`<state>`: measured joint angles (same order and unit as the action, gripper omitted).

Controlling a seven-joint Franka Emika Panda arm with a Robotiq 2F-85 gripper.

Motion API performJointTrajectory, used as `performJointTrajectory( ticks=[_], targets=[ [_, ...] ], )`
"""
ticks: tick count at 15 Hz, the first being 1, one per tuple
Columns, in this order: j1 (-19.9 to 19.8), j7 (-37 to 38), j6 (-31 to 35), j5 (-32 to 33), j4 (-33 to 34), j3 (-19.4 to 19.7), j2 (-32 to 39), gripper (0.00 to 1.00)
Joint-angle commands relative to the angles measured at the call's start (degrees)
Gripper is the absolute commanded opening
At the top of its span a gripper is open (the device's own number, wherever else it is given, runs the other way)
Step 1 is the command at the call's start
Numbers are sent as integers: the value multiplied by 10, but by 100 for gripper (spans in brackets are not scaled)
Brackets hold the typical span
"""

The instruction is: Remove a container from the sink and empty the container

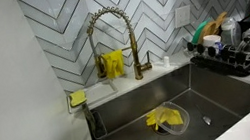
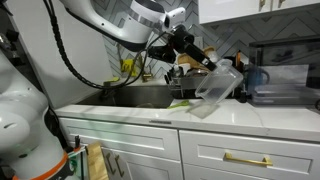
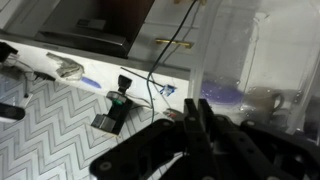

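The clear plastic container (image 2: 218, 85) hangs tilted. Next, my gripper sets it down level on the white counter, turning its fingers to point below, and releases the container's rim.
In an exterior view my gripper (image 2: 205, 62) is shut on the rim of a clear plastic container (image 2: 218, 85). It holds the container tilted above the white counter (image 2: 200, 115), to the side of the sink (image 2: 140, 97). In the wrist view the jaws (image 3: 195, 112) are pressed together on the container's wall, and the clear container (image 3: 250, 60) fills the right side. The other exterior view shows the steel sink (image 1: 220, 95) with a yellow cloth (image 1: 163, 120) and a clear round item by the drain. The arm is not in that view.
A brass spring faucet (image 1: 107, 22) stands behind the sink. A black dish rack (image 1: 239, 52) full of dishes sits beside it and also shows in the other exterior view (image 2: 275, 85). A yellow sponge (image 1: 77, 98) lies on the sink's corner. White cabinets are below the counter.
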<state>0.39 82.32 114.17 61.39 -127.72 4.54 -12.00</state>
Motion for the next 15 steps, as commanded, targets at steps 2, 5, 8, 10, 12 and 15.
performJointTrajectory(
  ticks=[2,5,8,10,12,15],
  targets=[
    [-35,-119,118,-129,3,42,3,2],
    [-51,-209,145,-249,8,54,14,2],
    [-64,-300,149,-380,16,57,33,2],
    [-71,-360,144,-466,29,59,56,2],
    [-81,-404,138,-520,46,60,81,2],
    [-96,-432,127,-545,68,61,108,2]
  ],
)
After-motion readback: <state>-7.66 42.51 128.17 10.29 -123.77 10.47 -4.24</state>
